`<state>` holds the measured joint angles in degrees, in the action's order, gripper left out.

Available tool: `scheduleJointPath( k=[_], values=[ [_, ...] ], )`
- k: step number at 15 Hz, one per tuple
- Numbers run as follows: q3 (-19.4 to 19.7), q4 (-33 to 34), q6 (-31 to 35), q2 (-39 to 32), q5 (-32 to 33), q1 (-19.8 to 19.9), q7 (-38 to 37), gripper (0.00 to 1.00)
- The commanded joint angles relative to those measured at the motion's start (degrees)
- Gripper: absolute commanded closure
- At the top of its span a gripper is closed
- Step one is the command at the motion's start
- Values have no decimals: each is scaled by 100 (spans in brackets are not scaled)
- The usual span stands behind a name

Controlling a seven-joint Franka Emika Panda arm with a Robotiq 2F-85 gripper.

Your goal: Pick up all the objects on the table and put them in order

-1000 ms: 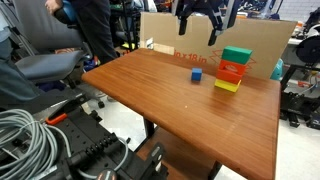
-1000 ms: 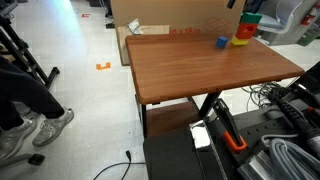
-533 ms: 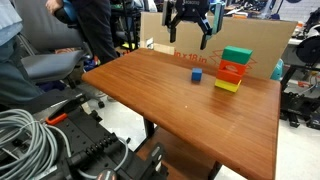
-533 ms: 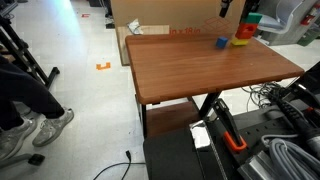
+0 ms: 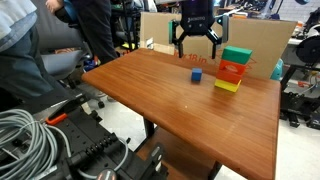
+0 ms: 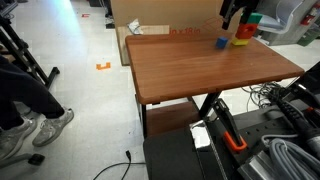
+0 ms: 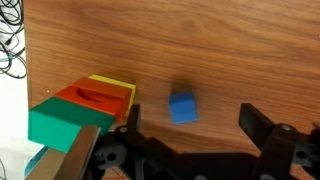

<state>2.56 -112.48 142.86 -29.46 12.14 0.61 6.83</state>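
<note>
The robot's gripper needs to go down next until one finger is on each side of the small blue cube [image 5: 196,74] [image 7: 183,108], because the cube is below, between the spread fingers.
A small blue cube [image 5: 196,74] sits alone on the wooden table [image 5: 170,100]; it also shows in an exterior view [image 6: 221,42] and in the wrist view [image 7: 182,106]. Beside it stands a stack of blocks, yellow at the bottom, orange in the middle, green [image 5: 236,55] on top, seen also in the wrist view [image 7: 85,108]. My gripper [image 5: 196,45] hangs open and empty above the blue cube. In the wrist view the cube lies between the spread fingers [image 7: 190,118], nearer the left one.
A large cardboard box [image 5: 160,32] stands against the table's far edge. A person and an office chair [image 5: 45,65] are beside the table. Cables and equipment lie on a black surface in the foreground [image 5: 40,135].
My gripper has moved almost straight down above the blue cube. The blocks have not moved.
</note>
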Motion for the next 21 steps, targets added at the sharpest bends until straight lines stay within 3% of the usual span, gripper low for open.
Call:
scheduleJointPath(
  k=[1, 21],
  values=[
    [91, 196, 83, -242, 275, -200, -145, 0],
    [149, 705, -219, -956, 299, -275, -69, 0]
  ],
)
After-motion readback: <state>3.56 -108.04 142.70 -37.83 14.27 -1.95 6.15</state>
